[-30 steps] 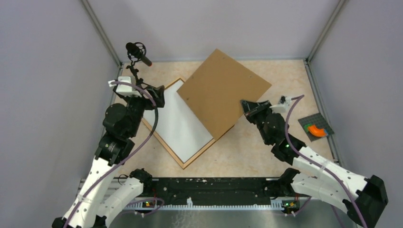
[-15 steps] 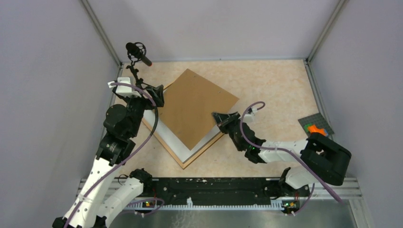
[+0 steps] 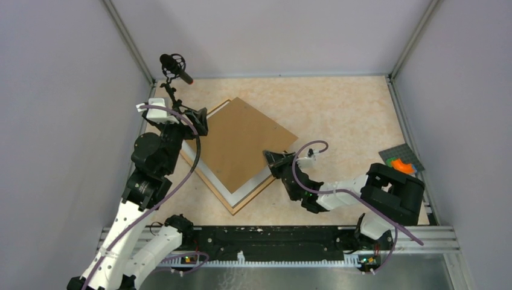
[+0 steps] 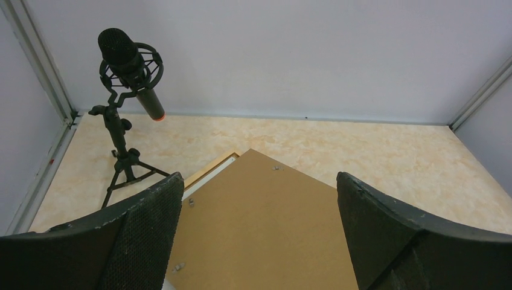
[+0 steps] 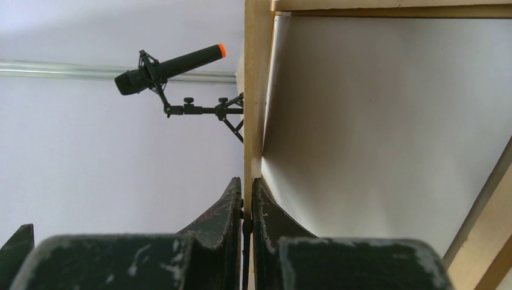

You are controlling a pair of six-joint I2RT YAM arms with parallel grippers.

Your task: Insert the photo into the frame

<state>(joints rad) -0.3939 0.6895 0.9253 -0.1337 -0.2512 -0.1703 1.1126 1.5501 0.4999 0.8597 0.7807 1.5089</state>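
Note:
I will next move the backing board's edge to the left in the top view and down toward the frame (image 3: pixel 262 184) (image 5: pixel 481 237) with my right gripper, because the edge is raised above the photo.
The light wood frame (image 3: pixel 253 194) lies flat left of centre on the table. The photo (image 3: pixel 211 175) lies in it, white back up, showing only as a white strip. A brown backing board (image 3: pixel 241 142) covers most of both. My right gripper (image 3: pixel 273 159) is shut on the middle of the board's near right edge. In the right wrist view the fingers (image 5: pixel 247 187) pinch the board's thin edge, with the photo's white back (image 5: pixel 386 121) below it. My left gripper (image 3: pixel 199 121) is open and empty over the frame's far left corner. In the left wrist view (image 4: pixel 259 241) it hangs above the board (image 4: pixel 259 217).
A black microphone on a small tripod (image 3: pixel 172 66) stands at the far left corner, close to my left gripper. A grey plate with an orange piece (image 3: pixel 401 163) lies at the right edge. Walls close in the table on three sides.
My right gripper has carried the backing board left and down, from the far middle of the table onto the frame and photo. The left arm has not moved.

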